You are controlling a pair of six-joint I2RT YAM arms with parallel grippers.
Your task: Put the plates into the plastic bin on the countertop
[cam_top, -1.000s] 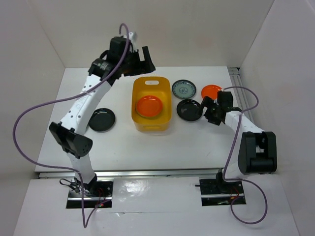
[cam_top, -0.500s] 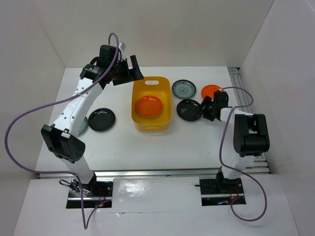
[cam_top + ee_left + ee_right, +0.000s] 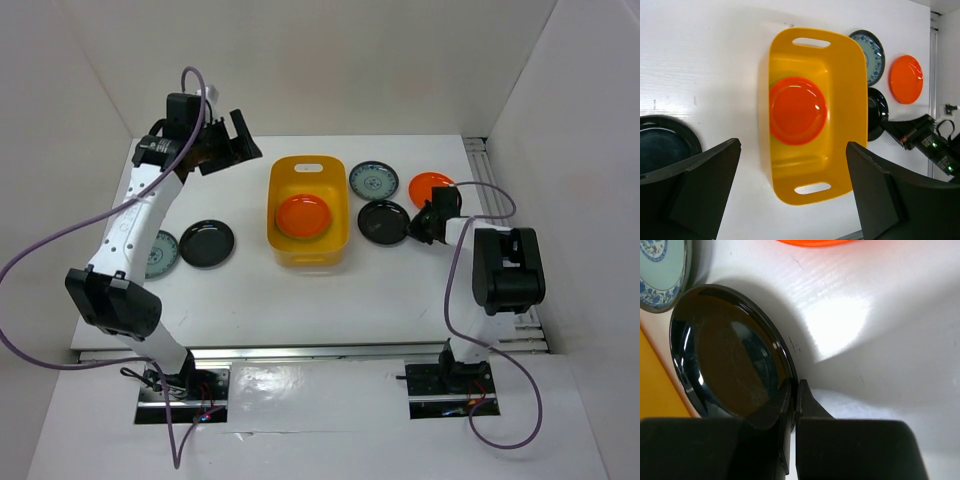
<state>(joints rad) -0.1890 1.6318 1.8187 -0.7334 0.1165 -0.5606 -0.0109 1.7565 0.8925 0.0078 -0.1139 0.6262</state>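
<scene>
The black plate needs to go up over the bin's side in my right gripper next, and then down toward the orange plate inside [image 3: 303,216].
The yellow plastic bin [image 3: 278,236] [image 3: 764,105] sits mid-countertop and holds an orange plate [image 3: 302,215] [image 3: 797,110]. Just right of the bin lies a black plate [image 3: 381,221] [image 3: 730,355]. My right gripper [image 3: 418,228] [image 3: 794,390] is shut on its near right rim, one finger inside and one outside. Behind it lie a patterned plate [image 3: 374,181] [image 3: 660,275] and another orange plate [image 3: 430,186] [image 3: 905,79]. A second black plate [image 3: 207,243] [image 3: 660,145] and a patterned plate [image 3: 160,253] lie left of the bin. My left gripper [image 3: 232,145] [image 3: 795,200] hangs open and high, back left of the bin.
White walls close in the countertop [image 3: 300,300] on three sides. A metal rail [image 3: 300,352] runs along the front edge and another rail [image 3: 480,150] along the right side. The left arm's purple cable [image 3: 60,235] loops over the left part.
My right gripper has closed on the black plate's rim. The left arm has swung left, away from above the bin, its jaws still open.
</scene>
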